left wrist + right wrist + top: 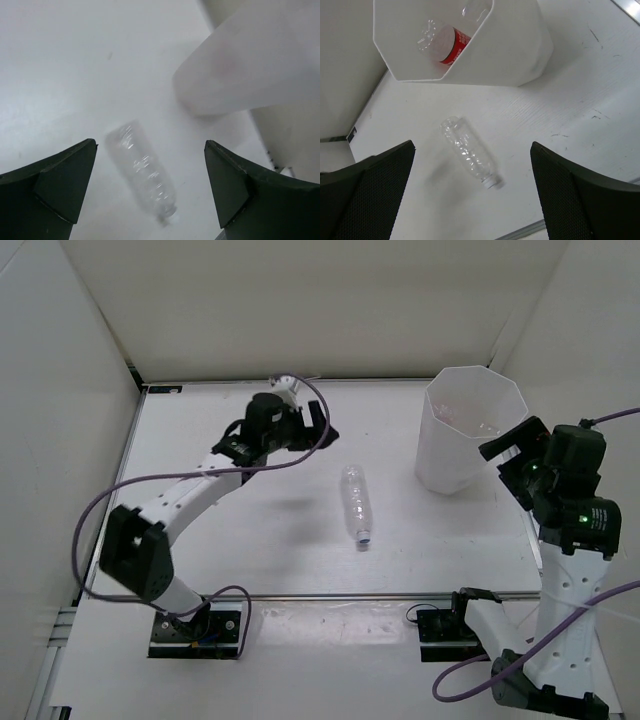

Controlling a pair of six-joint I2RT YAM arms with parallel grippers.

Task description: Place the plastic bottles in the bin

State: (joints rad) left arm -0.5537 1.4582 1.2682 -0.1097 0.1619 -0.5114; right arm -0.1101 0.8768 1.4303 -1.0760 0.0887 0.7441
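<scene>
The plain bottle's far end (353,481) (127,137) is the bottle's nearest part and is below my left gripper, to its right in the top view. I should move down that way onto it next.
The plain clear bottle (355,505) lies on its side mid-table, cap toward the near edge. It also shows in the left wrist view (142,172) and the right wrist view (470,152). The bin (470,425) stands at the back right. Inside it lies the red-labelled bottle (451,45), beside another clear plastic shape (474,9) that I cannot identify. The short blue-orange bottle is not visible. My left gripper (320,430) is open and empty, raised left of and behind the plain bottle. My right gripper (508,455) is open and empty, raised beside the bin's right side.
White walls close in the table on the left, back and right. A metal rail (300,595) runs along the near edge. The bin's wall (240,75) fills the upper right of the left wrist view.
</scene>
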